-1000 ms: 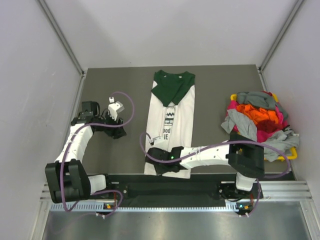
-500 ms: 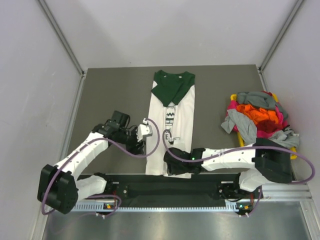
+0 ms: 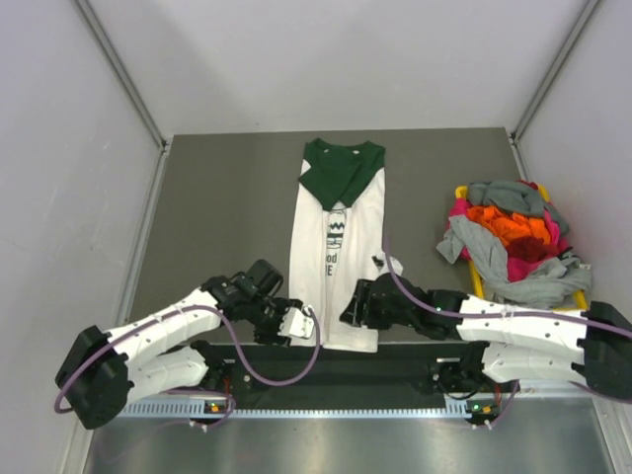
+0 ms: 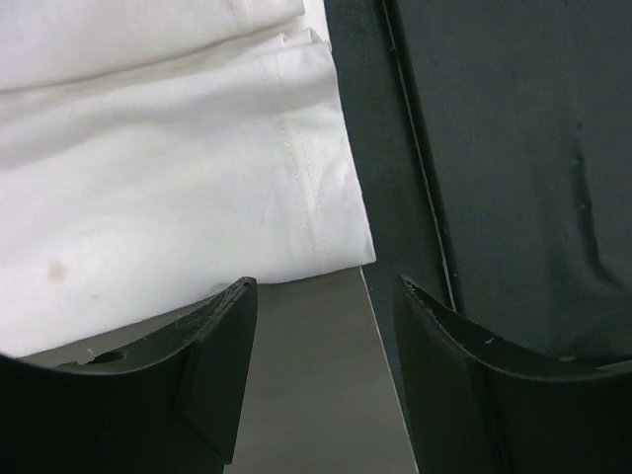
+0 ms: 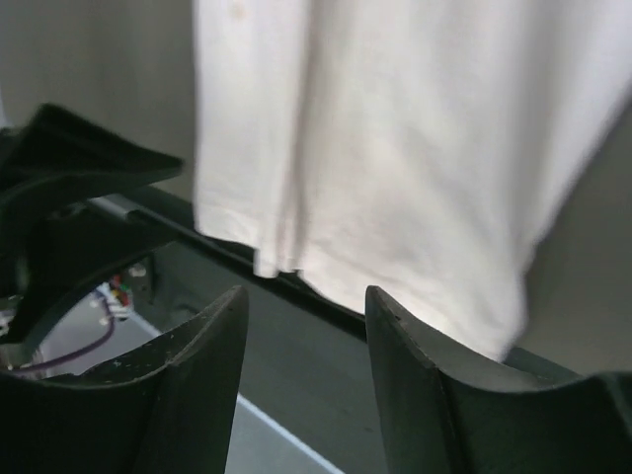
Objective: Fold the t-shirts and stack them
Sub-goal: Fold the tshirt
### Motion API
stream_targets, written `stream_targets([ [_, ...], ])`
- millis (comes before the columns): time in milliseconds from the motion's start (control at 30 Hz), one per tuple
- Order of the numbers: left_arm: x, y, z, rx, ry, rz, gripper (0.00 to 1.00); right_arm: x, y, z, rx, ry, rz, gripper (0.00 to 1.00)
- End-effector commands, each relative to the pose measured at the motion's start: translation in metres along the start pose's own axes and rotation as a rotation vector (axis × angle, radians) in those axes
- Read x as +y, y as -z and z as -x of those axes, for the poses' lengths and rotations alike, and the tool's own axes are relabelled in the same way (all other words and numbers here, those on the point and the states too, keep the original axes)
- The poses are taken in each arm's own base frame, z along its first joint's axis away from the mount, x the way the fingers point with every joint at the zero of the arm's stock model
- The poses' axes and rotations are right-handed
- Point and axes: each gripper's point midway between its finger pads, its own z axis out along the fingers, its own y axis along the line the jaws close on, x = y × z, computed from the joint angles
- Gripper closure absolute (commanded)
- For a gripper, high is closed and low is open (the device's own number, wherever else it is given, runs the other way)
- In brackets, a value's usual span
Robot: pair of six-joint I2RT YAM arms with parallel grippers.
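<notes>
The robot's right gripper needs to move down, back and toward the bin next, then close on the t-shirt's hem corner nearest the bin (image 3: 373, 347) (image 5: 496, 341), which sticks out over the bar.
A white t-shirt (image 3: 341, 247) with a dark green collar and black print lies folded into a long strip down the middle of the table. Its hem reaches the near edge. My left gripper (image 3: 296, 324) is open beside the hem's left corner, which shows in the left wrist view (image 4: 197, 197). My right gripper (image 3: 351, 314) is open at the hem's right side; the hem fills the right wrist view (image 5: 395, 148). Neither holds cloth. A pile of grey, orange, red and pink t-shirts (image 3: 509, 237) lies at the right.
The pile sits in a yellow plastic bin (image 3: 578, 304) at the table's right edge. A black rail (image 3: 395, 367) runs along the near edge just below the hem. Grey walls stand close on both sides.
My left gripper has swung from left of the shirt toward the near edge, to the hem's left corner. My right gripper has slid from the hem's left side to its right side.
</notes>
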Motion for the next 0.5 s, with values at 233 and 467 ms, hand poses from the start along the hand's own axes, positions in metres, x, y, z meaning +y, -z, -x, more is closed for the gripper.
stream_targets([
  [233,0.0,-0.019,0.006,0.031,-0.175,0.032,0.37,-0.077,-0.004,-0.036,0.073,-0.127,-0.138,0.5],
  [467,-0.01,-0.033,-0.01,0.083,-0.161,-0.019,0.41,-0.092,-0.01,-0.049,0.108,-0.138,-0.154,0.6],
])
